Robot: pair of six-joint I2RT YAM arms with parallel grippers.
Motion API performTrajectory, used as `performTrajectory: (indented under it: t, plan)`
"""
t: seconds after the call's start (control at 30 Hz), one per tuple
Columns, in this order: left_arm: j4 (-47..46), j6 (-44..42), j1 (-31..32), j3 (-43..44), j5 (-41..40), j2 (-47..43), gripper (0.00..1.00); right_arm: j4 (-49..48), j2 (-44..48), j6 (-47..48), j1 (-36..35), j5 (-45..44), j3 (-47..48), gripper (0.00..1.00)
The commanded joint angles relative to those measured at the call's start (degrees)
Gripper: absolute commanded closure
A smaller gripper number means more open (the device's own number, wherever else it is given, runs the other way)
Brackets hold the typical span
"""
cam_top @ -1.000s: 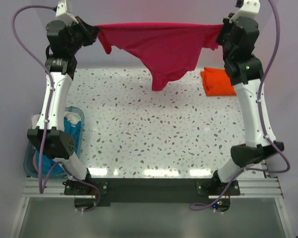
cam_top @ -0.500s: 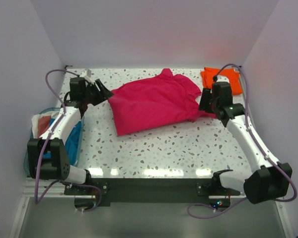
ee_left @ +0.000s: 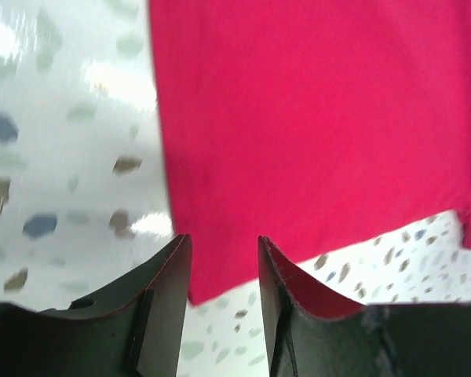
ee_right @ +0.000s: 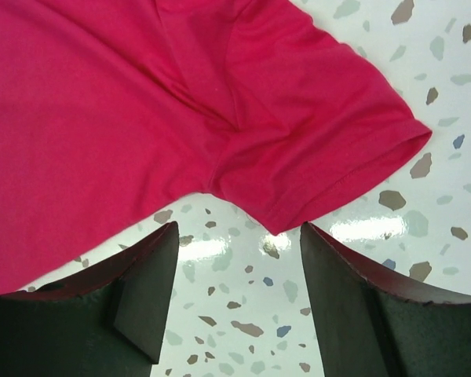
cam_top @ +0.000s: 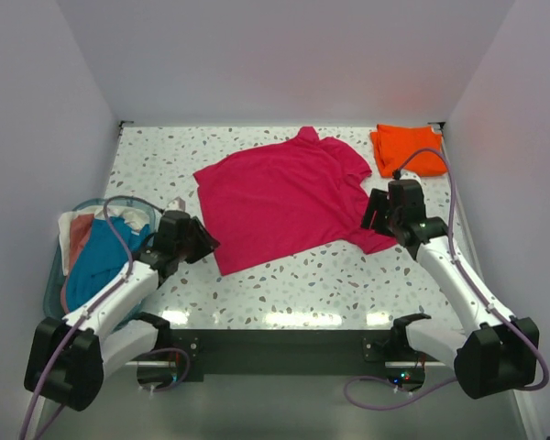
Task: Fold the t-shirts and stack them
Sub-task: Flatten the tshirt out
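My right gripper lowers and draws back onto the corner of the sleeve hem next, away from the shirt's (cam_top: 394, 243) (ee_right: 422, 135) body.
The magenta-pink t-shirt (cam_top: 280, 197) lies spread flat in the middle of the table, collar toward the right. The orange t-shirt (cam_top: 405, 149) sits folded at the back right corner. My left gripper (cam_top: 202, 243) hovers at the pink shirt's near left corner; in the left wrist view the gripper (ee_left: 224, 239) is open, with that corner of the pink shirt (ee_left: 314, 118) showing beyond the gap. My right gripper (cam_top: 371, 213) is by the shirt's right sleeve (ee_right: 322, 157); the right wrist view shows the gripper (ee_right: 239, 228) open over bare table, just short of the sleeve hem.
A blue bin (cam_top: 53, 284) with teal and other cloths (cam_top: 96, 261) stands off the table's left edge, beside my left arm. Purple walls close in the back and both sides. The table (cam_top: 348, 284) is white speckled stone.
The pink shirt, held stretched in the air between both shut grippers, now lies flat on the table. Both grippers have let go and opened, and both arms have drawn back toward me.
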State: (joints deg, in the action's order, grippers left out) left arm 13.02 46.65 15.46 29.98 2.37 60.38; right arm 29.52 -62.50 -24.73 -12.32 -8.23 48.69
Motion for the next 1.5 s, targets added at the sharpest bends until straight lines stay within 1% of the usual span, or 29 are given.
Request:
performTrajectory:
  t: [0.0, 0.03, 0.07, 0.17, 0.2, 0.23, 0.3, 0.33, 0.47, 0.57, 0.67, 0.7, 0.77, 0.8, 0.87, 0.9, 0.97, 1.0, 1.1, 1.13, 1.2, 1.27, 1.4, 1.47]
  plan:
    - [5.42, 11.69, 5.61, -4.04, -12.71, -4.56, 0.57, -3.24, 0.36, -3.13, 0.19, -2.84, -1.58, 0.34]
    - [6.14, 13.01, 8.59, -4.40, -14.22, -4.92, 0.57, -3.41, 0.10, -3.13, 0.36, -3.19, -1.58, 0.34]
    - [7.01, 15.90, 9.84, -4.57, -15.45, -4.92, 0.57, -3.59, -0.08, -3.22, 0.28, -3.46, -1.40, 0.35]
    - [9.48, 20.38, 14.85, -3.97, -17.92, -3.17, 0.55, -3.50, -0.78, -3.31, 0.28, -3.72, -0.88, 0.35]
    - [10.88, 21.62, 17.29, -3.61, -19.58, -1.77, 0.52, -3.50, -1.04, -3.39, 0.28, -4.07, -0.87, 0.35]
    - [11.33, 22.68, 18.36, -3.00, -20.29, -1.06, 0.50, -3.59, -1.04, -3.31, 0.28, -4.16, -0.87, 0.35]
    - [11.07, 24.18, 19.77, -2.56, -21.52, 1.04, 0.46, -3.85, -1.13, -3.48, 0.28, -4.43, -1.05, 0.35]
    - [10.63, 24.53, 20.48, -2.47, -21.44, 1.75, 0.45, -3.94, -1.22, -3.48, 0.28, -4.60, -1.14, 0.35]
    - [8.61, 24.54, 21.36, -2.03, -21.09, 4.74, 0.45, -3.85, -1.66, -3.48, 0.36, -5.83, -1.66, 0.35]
    - [6.85, 24.01, 21.54, -1.68, -21.88, 6.76, 0.48, -4.12, -2.01, -3.75, 0.54, -6.71, -1.93, 0.36]
    - [5.88, 22.52, 21.45, -0.80, -21.88, 9.05, 0.69, -4.12, -3.06, -4.10, 0.89, -7.41, -2.02, 0.36]
    - [5.79, 21.91, 21.45, -0.45, -21.71, 9.75, 0.83, -4.03, -3.41, -4.10, 1.06, -7.59, -2.02, 0.36]
    - [7.53, 20.85, 21.45, 0.61, -21.97, 9.76, 0.96, -3.77, -4.29, -4.45, 1.68, -7.94, -2.28, 0.35]
    - [8.68, 20.59, 20.84, 1.04, -23.28, 8.80, 1.00, -3.59, -4.47, -4.54, 2.46, -7.94, -2.45, 0.35]
    - [11.32, 18.84, 18.83, 1.31, -24.34, 6.78, 1.00, -3.33, -4.82, -5.06, 3.35, -7.33, -3.07, 0.35]
    - [11.33, 17.52, 14.99, 0.96, -23.82, 3.64, 1.00, -3.33, -5.09, -5.24, 4.05, -7.07, -3.33, 0.35]
    - [11.24, 12.88, 9.70, -0.62, -21.28, -1.98, 1.00, -3.50, -5.44, -5.59, 4.49, -7.15, -4.04, 0.35]
    - [11.33, 11.28, 4.89, -0.97, -20.75, -3.67, 1.00, -3.59, -5.96, -5.85, 4.93, -6.89, -4.21, 0.36]
    - [12.38, 6.35, -1.99, -0.54, -19.78, -7.38, 1.00, -3.50, -6.84, -6.64, 5.20, -5.67, -4.91, 0.38]
    - [12.30, 4.52, -3.23, -0.01, -19.51, -7.56, 1.00, -3.76, -6.93, -7.25, 5.28, -5.05, -5.70, 0.39]
    - [12.39, 3.19, -6.30, 0.43, -17.93, -6.60, 1.00, -4.29, -7.11, -7.70, 5.28, -3.56, -6.76, 0.41]
    - [11.16, 1.69, -8.07, 0.70, -16.27, -5.11, 1.00, -5.61, -7.02, -8.23, 5.11, -1.79, -8.69, 0.43]
    - [8.87, 0.55, -9.74, 0.35, -13.80, -3.17, 1.00, -7.72, -7.02, -9.45, 5.11, 4.35, -12.82, 0.49]
    - [7.99, 0.11, -10.62, 0.08, -13.01, -2.55, 1.00, -8.42, -6.15, -10.68, 4.59, 6.47, -15.63, 0.49]
